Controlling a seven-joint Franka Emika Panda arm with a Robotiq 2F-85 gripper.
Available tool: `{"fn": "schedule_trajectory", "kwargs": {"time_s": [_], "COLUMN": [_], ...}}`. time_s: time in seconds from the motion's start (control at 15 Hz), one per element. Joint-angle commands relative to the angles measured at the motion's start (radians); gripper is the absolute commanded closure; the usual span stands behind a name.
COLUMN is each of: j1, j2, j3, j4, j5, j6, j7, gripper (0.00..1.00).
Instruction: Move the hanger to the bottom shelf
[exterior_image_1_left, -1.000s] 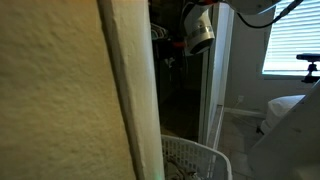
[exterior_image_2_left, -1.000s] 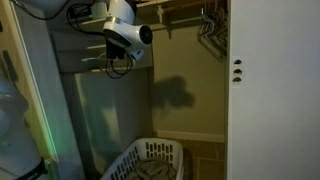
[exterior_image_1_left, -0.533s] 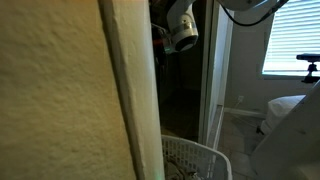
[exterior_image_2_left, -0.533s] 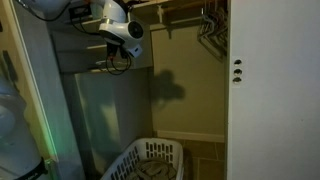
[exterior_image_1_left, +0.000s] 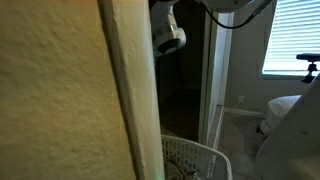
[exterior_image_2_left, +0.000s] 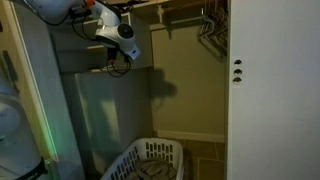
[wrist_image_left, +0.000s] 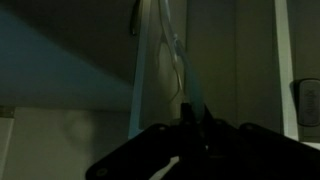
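Note:
The thin pale hanger goes slightly left in the wrist view with my gripper over the lower shelf (exterior_image_2_left: 85, 62) next and is released, since that board lies just below it.
In the wrist view my gripper (wrist_image_left: 196, 128) is shut on a thin pale hanger (wrist_image_left: 180, 60) that rises from between the dark jaws. The picture is very dark. In both exterior views the wrist (exterior_image_1_left: 168, 38) (exterior_image_2_left: 118, 38) is high up inside the closet, near the top shelf and the rod. The gripper's jaws and the held hanger are hard to make out there. Several other hangers (exterior_image_2_left: 210, 28) hang on the rod at the closet's far side. A lower shelf (exterior_image_2_left: 85, 62) lies just below the wrist.
A white laundry basket (exterior_image_2_left: 155, 160) (exterior_image_1_left: 198, 158) stands on the closet floor. A textured wall edge (exterior_image_1_left: 125, 90) fills the near side of an exterior view. A white door panel (exterior_image_2_left: 270, 90) borders the closet. A window (exterior_image_1_left: 292, 35) is at the room's side.
The wrist has moved slightly deeper into the closet, staying at about the same height. The basket and hanging hangers have not moved.

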Motion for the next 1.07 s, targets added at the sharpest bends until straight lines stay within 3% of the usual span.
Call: {"fn": "schedule_trajectory", "kwargs": {"time_s": [0.0, 0.27, 0.53, 0.6, 0.8, 1.0], "j1": [0.035, 0.068, 0.091, 0.094, 0.091, 0.086], "j2": [0.054, 0.087, 0.112, 0.116, 0.111, 0.094], "j3": [0.024, 0.05, 0.057, 0.057, 0.051, 0.041], "j4": [0.065, 0.088, 0.09, 0.088, 0.076, 0.067], "j5": [0.002, -0.026, -0.058, -0.075, -0.183, -0.309], "j6": [0.123, 0.23, 0.259, 0.265, 0.277, 0.268], "j7": [0.058, 0.146, 0.2, 0.211, 0.286, 0.381], "gripper": [0.97, 0.97, 0.97, 0.64, 0.51, 0.29]}}
